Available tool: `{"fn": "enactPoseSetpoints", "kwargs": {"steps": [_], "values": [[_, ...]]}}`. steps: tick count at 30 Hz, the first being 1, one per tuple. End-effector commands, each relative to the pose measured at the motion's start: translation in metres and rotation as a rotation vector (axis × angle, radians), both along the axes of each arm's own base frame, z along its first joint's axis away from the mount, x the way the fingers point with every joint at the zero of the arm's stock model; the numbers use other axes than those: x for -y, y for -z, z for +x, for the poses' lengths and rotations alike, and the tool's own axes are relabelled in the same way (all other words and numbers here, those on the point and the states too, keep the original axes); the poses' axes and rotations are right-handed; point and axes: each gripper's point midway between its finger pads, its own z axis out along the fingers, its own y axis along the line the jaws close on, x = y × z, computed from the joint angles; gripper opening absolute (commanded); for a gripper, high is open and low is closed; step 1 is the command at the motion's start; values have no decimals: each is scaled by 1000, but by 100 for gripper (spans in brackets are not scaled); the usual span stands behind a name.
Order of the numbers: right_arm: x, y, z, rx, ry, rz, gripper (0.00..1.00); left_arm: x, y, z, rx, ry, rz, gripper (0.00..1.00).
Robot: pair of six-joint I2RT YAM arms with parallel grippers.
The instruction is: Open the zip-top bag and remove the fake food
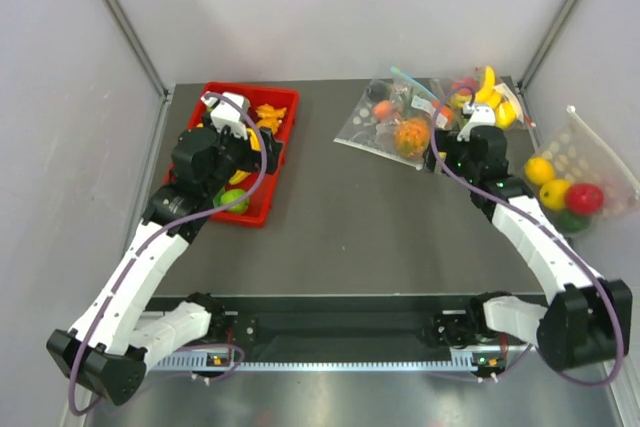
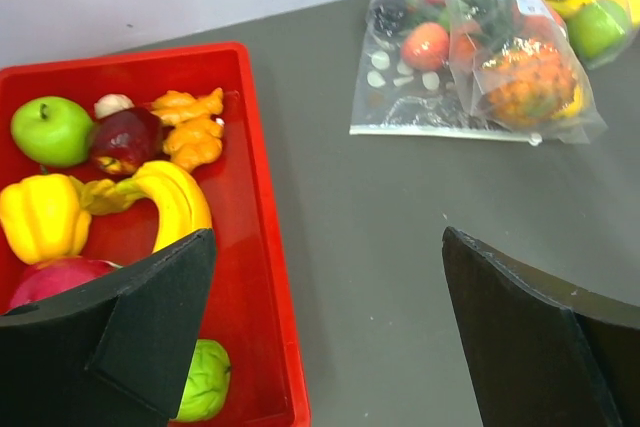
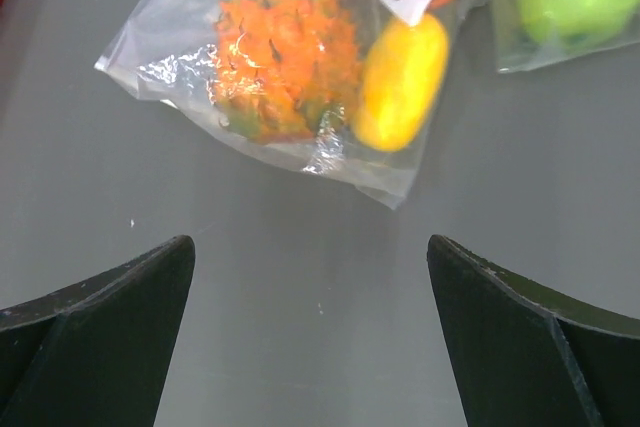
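The right gripper lowers past the pineapple onto the plastic by the dotted bag [image 3: 172, 71] next, as this lies to the left of the gripper in the top view.
The zip-top bag [image 1: 404, 107] lies at the back of the table, clear and crinkly, with a teal zip strip at its far end. Inside it I see the fake food: an orange pineapple [image 1: 411, 136], a yellow fruit [image 3: 400, 82] and a round orange fruit. In the right wrist view the bag [image 3: 160, 62] and pineapple [image 3: 285, 57] lie just ahead of my open, empty right gripper [image 3: 310, 337]. My right gripper [image 1: 442, 155] hovers beside the bag's near corner. My left gripper [image 1: 262, 152] is open and empty over the red tray's right edge; its view shows the bag [image 2: 565, 122] far off.
A red tray [image 1: 262, 215] at the left holds several fruits, among them a banana [image 2: 175, 202] and a green apple [image 2: 50, 130]. A white-dotted clear bag [image 1: 362, 127] lies left of the zip-top bag. A banana bag [image 1: 488, 92] sits to the right of it. Another dotted bag [image 1: 570, 187] of fruit lies at the right edge.
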Motion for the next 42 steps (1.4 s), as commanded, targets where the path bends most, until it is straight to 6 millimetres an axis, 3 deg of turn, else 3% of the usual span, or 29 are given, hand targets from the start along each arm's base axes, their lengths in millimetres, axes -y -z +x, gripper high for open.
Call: {"fn": "enactPoseSetpoints", "kwargs": {"steps": [1,3,4,9,12,15,16,19,23,30,37,40,42], "values": [[-21,-8,32,73,-80,62,100,11,-3,1,15,53,-33,99],[-29,-11,44,112,-102,85,99,9,-1,2,15,43,-26,99],[-31,-1,50,92,-107,85,100,7,-2,2,20,31,-25,99],[-45,8,73,107,-145,99,100,5,0,3,20,32,-23,99],[-59,0,82,154,-154,65,100,5,2,4,13,35,-26,99],[-80,-13,86,209,-171,18,99,6,5,5,2,40,-28,99],[-95,-18,85,229,-197,5,100,6,5,5,1,42,-30,99],[-111,-29,92,273,-194,-80,100,6,7,5,-5,43,-32,99],[-114,-26,114,250,-156,-160,100,8,7,5,-9,51,-37,99],[-124,2,145,158,-118,-362,100,8,6,5,-7,53,-40,99],[-139,34,140,63,-159,-432,100,6,7,6,-6,48,-39,99],[-131,54,140,-25,-137,-495,100,8,8,5,-10,56,-44,99],[-128,63,140,-64,-128,-527,93,9,7,5,-7,59,-45,99]]}}
